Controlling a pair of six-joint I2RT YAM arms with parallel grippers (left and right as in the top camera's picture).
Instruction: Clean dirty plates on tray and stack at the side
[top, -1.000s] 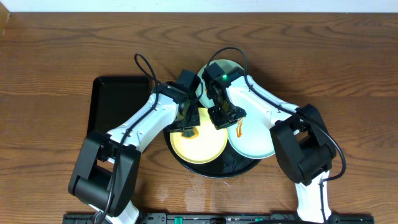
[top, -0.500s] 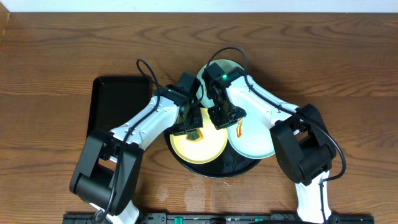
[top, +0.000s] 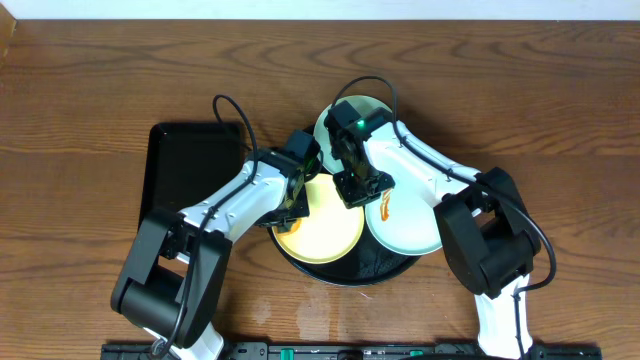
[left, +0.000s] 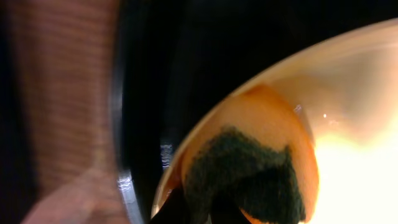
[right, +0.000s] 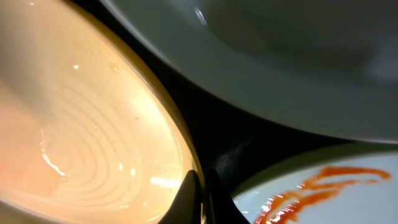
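Note:
My right gripper is going to lift the plate next, carry it to the empty tabletop on the right in the overhead view, lower it and release the plate's rim.
The round black tray (top: 372, 270) holds three plates. The pale yellow plate (top: 322, 230) lies at its left; it also shows in the left wrist view (left: 348, 93) and the right wrist view (right: 81, 124). A mint-green plate with an orange smear (top: 405, 225) lies at the right, seen too in the right wrist view (right: 323, 193). The other mint-green plate (top: 372, 108) is at the back, also in the right wrist view (right: 280, 56). My left gripper (top: 298, 205) is shut on a dark green sponge (left: 242, 171) pressed on the yellow plate's left rim. My right gripper (top: 357, 192) is shut on the yellow plate's right rim (right: 198, 186).
A rectangular black tray (top: 190, 165) lies on the wooden table (top: 90, 120) left of the round tray. Both arms cross over the round tray's back half.
My left gripper has moved the sponge left and a little to the front across the yellow plate toward its left rim. The right gripper has stayed put on the plate's rim.

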